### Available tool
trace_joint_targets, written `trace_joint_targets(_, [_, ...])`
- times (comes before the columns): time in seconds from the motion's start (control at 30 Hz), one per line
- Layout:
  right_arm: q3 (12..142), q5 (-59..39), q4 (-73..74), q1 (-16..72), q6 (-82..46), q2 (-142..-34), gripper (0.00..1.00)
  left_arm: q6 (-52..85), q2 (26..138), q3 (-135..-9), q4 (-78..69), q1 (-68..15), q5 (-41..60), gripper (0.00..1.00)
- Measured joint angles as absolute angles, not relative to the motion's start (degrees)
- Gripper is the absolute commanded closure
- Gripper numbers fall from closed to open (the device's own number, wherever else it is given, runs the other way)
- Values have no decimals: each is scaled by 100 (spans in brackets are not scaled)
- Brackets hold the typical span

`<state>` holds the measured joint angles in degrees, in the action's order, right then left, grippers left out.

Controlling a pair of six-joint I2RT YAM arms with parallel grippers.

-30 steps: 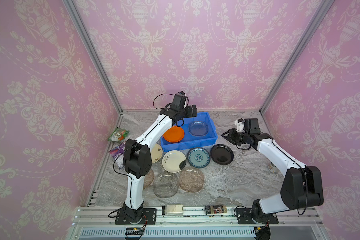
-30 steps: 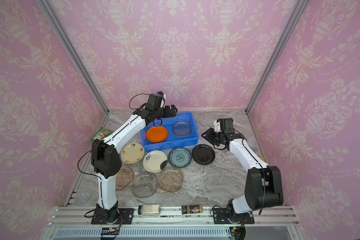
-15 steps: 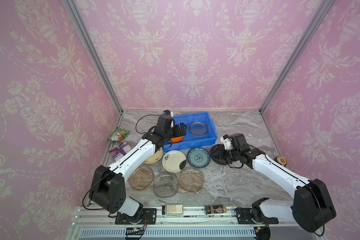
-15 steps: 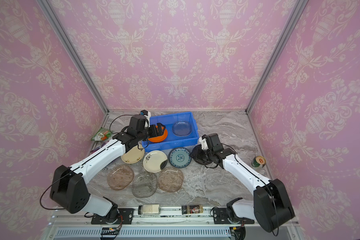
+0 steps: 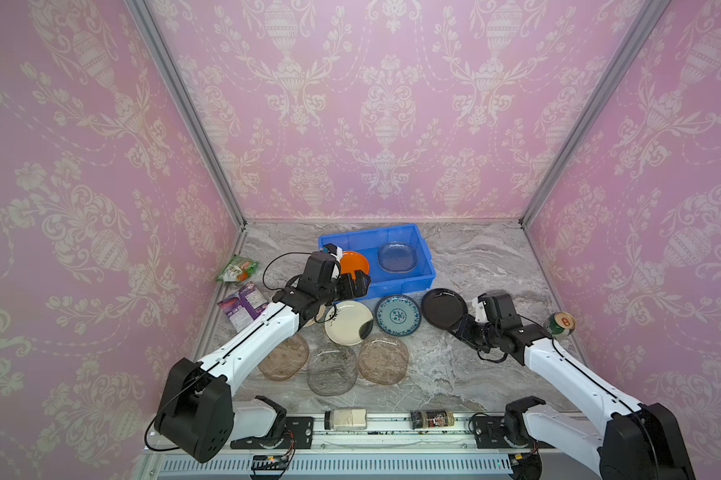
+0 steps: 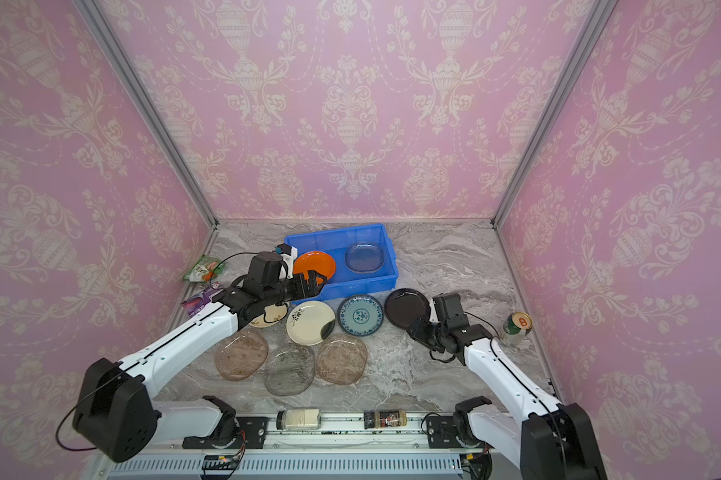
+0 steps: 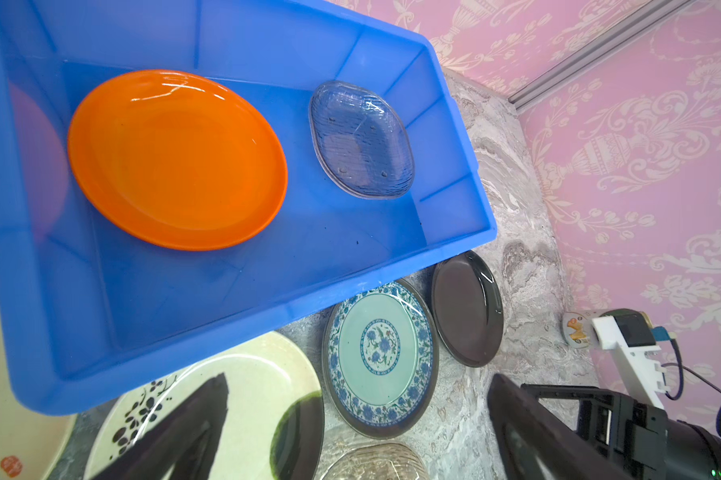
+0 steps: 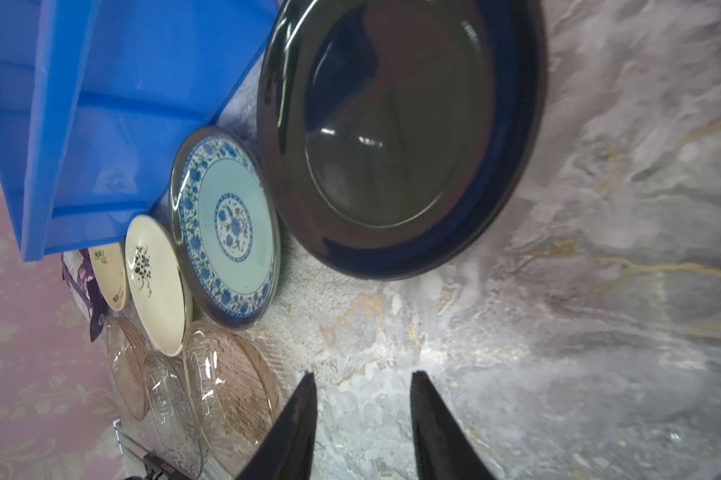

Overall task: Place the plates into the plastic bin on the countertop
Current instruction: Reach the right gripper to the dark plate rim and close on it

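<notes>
My right gripper comes down toward the countertop next and closes on the black plate's near rim (image 8: pixel 455 251), since it lies clear of the other plates.
The blue plastic bin (image 5: pixel 396 286) (image 6: pixel 363 284) (image 7: pixel 184 299) (image 8: pixel 122 124) stands at the back of the marble countertop (image 5: pixel 475 257). It holds an orange plate (image 5: pixel 356 262) (image 7: pixel 176 158) and a clear glass plate (image 5: pixel 396 257) (image 7: pixel 361 139). In front of it lie a black plate (image 5: pixel 442 308) (image 8: pixel 396 137), a teal plate (image 5: pixel 398 314) (image 7: pixel 379 357) and a cream plate (image 5: pixel 348 322); a second cream plate (image 6: pixel 269 316) is partly under my left arm. Three glass plates (image 5: pixel 332 368) lie nearer the front. My left gripper (image 5: pixel 352 282) (image 7: pixel 359 376) hangs open above the bin's front wall. My right gripper (image 5: pixel 460 328) (image 8: pixel 363 374) is open and empty, just short of the black plate's near rim.
A green snack bag (image 5: pixel 237 268) and a purple packet (image 5: pixel 242 307) lie by the left wall. A drink can (image 5: pixel 560 324) stands at the right edge behind my right arm. Two jars (image 5: pixel 346 419) (image 5: pixel 431 417) lie on the front rail.
My left arm drew back from over the bin's far side to its front wall, still open. My right gripper came down from beside the bin to the black plate's near rim and widened slightly.
</notes>
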<state>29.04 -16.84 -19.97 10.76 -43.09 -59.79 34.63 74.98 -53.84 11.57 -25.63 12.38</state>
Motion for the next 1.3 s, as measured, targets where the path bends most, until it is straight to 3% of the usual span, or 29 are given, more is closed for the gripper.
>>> trace_joint_targets(0.37, [2515, -1977, -958, -49, -4678, -6226, 70, 3385, 7502, -5487, 849, -2563, 1232, 1])
trace_joint_targets(1.3, [2281, -2440, 1441, -130, -5175, -8110, 76, 3415, 8300, -5765, 217, -2305, 1839, 1])
